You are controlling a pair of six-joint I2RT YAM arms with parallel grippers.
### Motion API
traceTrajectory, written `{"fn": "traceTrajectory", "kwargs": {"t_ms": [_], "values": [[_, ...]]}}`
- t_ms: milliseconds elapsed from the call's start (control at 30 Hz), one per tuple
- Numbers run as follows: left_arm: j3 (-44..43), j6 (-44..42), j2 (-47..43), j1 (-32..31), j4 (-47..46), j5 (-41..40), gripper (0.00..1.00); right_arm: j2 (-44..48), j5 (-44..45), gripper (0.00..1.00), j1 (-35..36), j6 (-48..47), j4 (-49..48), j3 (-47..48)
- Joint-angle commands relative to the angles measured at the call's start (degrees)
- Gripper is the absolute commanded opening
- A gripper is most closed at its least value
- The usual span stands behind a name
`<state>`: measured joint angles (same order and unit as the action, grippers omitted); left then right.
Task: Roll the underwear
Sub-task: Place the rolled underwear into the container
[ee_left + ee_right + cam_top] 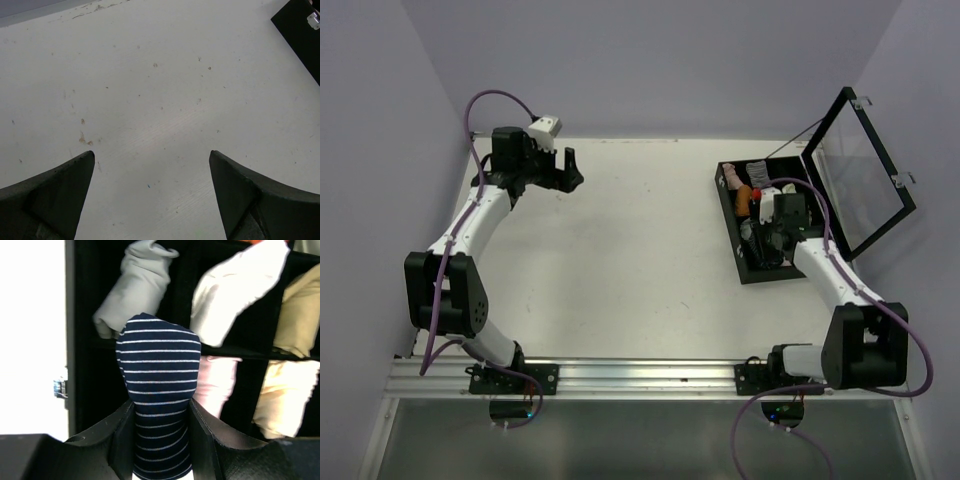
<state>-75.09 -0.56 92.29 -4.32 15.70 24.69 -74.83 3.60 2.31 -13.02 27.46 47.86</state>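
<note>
The dark section (754, 263) (106, 389) beside the pink garment is empty, so the robot's right gripper needs to turn and lower the navy roll into it, toward the box's latched side.
The underwear (159, 360) is a navy roll with thin white stripes, standing on end between the fingers of my right gripper (160, 412), which is shut on its lower half. It hangs over a dark compartment of the black divided box (80, 340). From above, the right gripper (772, 238) sits over the near part of the box (729, 222), and the roll itself is hidden under it. My left gripper (566, 166) is far off at the back left, open over bare table, with nothing between its fingers (60, 192).
Other compartments hold several rolled garments: grey (132, 285), white (235, 290), pink (215, 382), cream (292, 310). The box's clear lid (860, 175) stands open to the right. A corner of the box (300, 30) shows in the left wrist view.
</note>
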Motion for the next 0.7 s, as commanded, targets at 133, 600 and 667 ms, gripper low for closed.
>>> {"fn": "traceTrajectory", "kwargs": {"t_ms": [133,600,667], "values": [[0.2,-1.1,0.0,-0.3,-0.1,0.4,1.00,-6.3,-9.9,0.00,1.4,0.2,3.6,3.1],[-1.5,-2.8,2.3,-0.3,2.1,-0.3,1.00,-10.8,-25.7,0.00,-1.9,-22.2,16.0,11.4],[-1.9,-2.9,2.5,-0.3,2.5,-0.4,1.00,-12.3,-27.9,0.00,-2.1,-24.9,20.0,13.1]]}}
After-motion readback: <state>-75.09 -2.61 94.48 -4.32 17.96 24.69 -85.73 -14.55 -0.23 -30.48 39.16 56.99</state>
